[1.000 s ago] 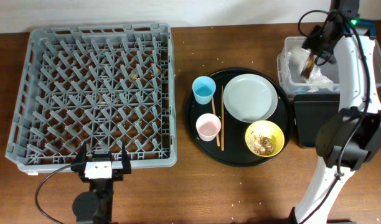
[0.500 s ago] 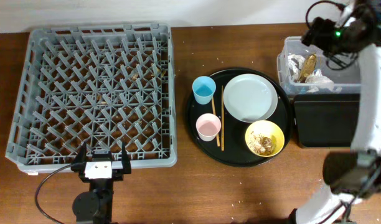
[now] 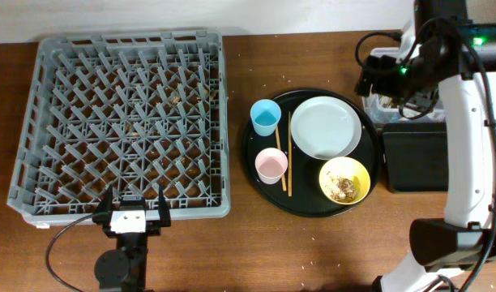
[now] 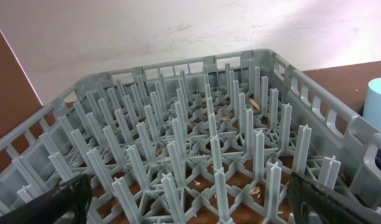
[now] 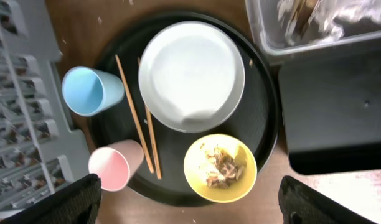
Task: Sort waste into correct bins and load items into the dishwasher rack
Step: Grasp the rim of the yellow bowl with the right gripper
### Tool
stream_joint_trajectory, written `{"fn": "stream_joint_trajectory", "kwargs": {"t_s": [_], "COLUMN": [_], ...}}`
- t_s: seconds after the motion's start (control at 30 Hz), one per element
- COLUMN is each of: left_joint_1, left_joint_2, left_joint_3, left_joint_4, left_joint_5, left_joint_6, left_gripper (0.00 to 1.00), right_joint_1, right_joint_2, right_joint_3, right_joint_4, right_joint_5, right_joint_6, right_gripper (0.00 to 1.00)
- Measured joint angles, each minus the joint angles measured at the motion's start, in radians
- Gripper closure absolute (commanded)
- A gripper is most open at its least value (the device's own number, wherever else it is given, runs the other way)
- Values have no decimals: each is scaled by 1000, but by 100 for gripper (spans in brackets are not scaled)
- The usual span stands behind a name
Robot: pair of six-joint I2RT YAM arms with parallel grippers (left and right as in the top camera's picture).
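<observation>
My right gripper moves down and back onto the yellow bowl's rim facing the chopsticks next, since the bowl sits far below it and nearer my base.
The grey dishwasher rack (image 3: 122, 122) fills the left of the table and the left wrist view (image 4: 197, 143). A round black tray holds the white plate (image 3: 326, 127), the yellow bowl (image 3: 344, 180) with rice and brown scraps, the light-blue cup (image 3: 266, 116), the pink cup (image 3: 271, 165) and two chopsticks (image 3: 288, 154). My right gripper (image 5: 190, 200) is open and empty, high above the plate (image 5: 190, 74) and bowl (image 5: 220, 168). The clear tub (image 5: 315, 38) holds white napkins (image 5: 358, 12) and the brown-gold wrapper (image 5: 301, 15). My left gripper (image 3: 135, 201) is open at the rack's near edge.
The shallow black rectangular tray (image 3: 414, 156) sits in front of the clear tub (image 3: 381, 108), which my right arm mostly hides from above. Rice grains lie on the rack's floor (image 4: 253, 102). The round black tray (image 3: 260, 191) lies between rack and bins.
My right gripper let the brown-gold wrapper go into the clear tub, then swung left and now looks down on the round tray. The left arm has not moved.
</observation>
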Motion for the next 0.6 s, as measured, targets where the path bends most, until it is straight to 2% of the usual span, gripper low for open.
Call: {"fn": "stream_joint_trajectory", "kwargs": {"t_s": [0.13, 0.3, 0.37, 0.53, 0.6], "left_joint_1": [0, 0, 0, 0, 0], "left_joint_2": [0, 0, 0, 0, 0], "left_joint_3": [0, 0, 0, 0, 0], "left_joint_4": [0, 1, 1, 0, 0], "left_joint_5": [0, 0, 0, 0, 0], "left_joint_6": [0, 0, 0, 0, 0], "left_gripper": [1, 1, 1, 1, 1], "right_joint_1": [17, 115, 157, 242, 279], "right_joint_2": [3, 11, 11, 16, 14], "right_joint_3": [-177, -454, -561, -801, -859], "right_joint_4": [26, 201, 291, 511, 561], "right_joint_5": [6, 1, 1, 1, 14], "right_joint_6": [-2, 7, 27, 41, 40], "right_gripper": [19, 23, 28, 52, 55]}}
